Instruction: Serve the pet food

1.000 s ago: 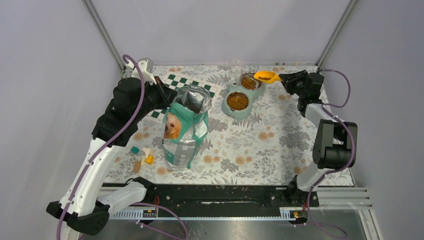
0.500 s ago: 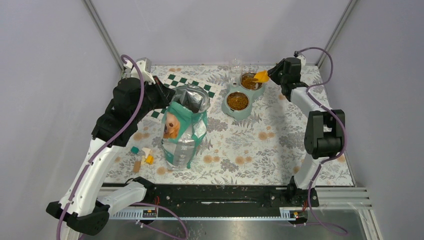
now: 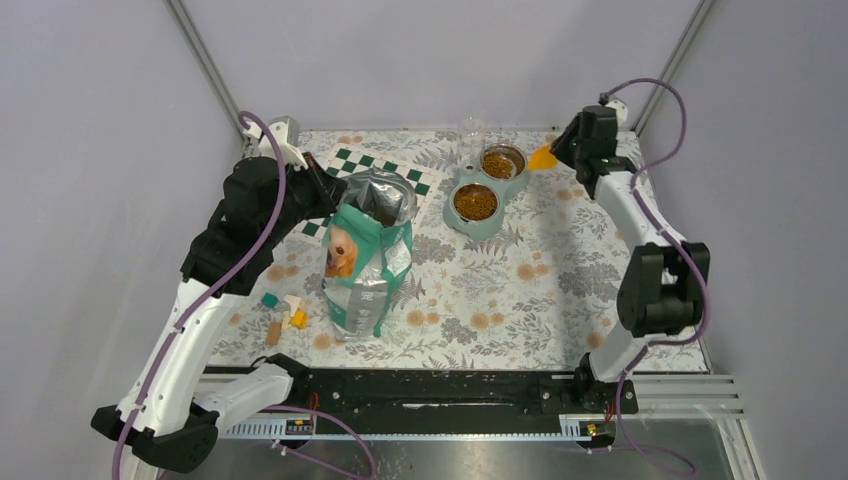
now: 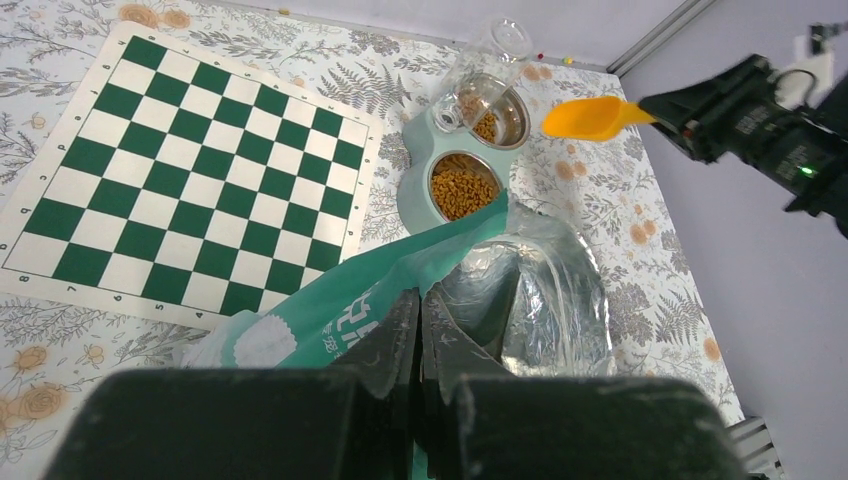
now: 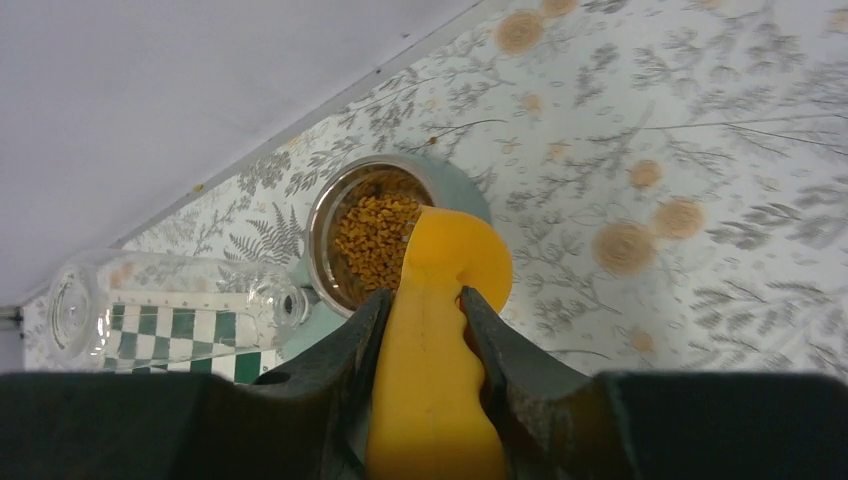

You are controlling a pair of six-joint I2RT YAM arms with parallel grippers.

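My right gripper moves back and down, away from the far bowl, onto the clear floral cloth beside the feeder (image 3: 448,217) next, since both bowls already hold kibble.
The pet food, brown-orange kibble, fills the near bowl (image 3: 475,202) and the far bowl (image 3: 499,163) of a teal double feeder (image 3: 448,217); it also shows in the left wrist view (image 4: 464,190) and in the right wrist view (image 5: 372,229). My right gripper (image 3: 562,152) is shut on the handle of an orange scoop (image 3: 542,157), held just right of the far bowl; in the right wrist view the scoop (image 5: 440,330) is turned over. My left gripper (image 3: 328,193) is shut on the rim of the teal-green bag (image 3: 368,262), which stands open; in the left wrist view the gripper (image 4: 420,305) pinches the bag's edge (image 4: 340,310).
A clear bottle (image 3: 470,140) stands at the feeder's far left end. A green-and-white chessboard (image 3: 345,165) lies behind the bag. Small toy blocks (image 3: 284,318) lie near the left front of the floral cloth (image 3: 560,290). Frame posts stand at the back corners.
My right gripper tipped the scoop over the far bowl, then drew back to the right of it with the scoop turned over. The left arm and the top of the bag have moved slightly left.
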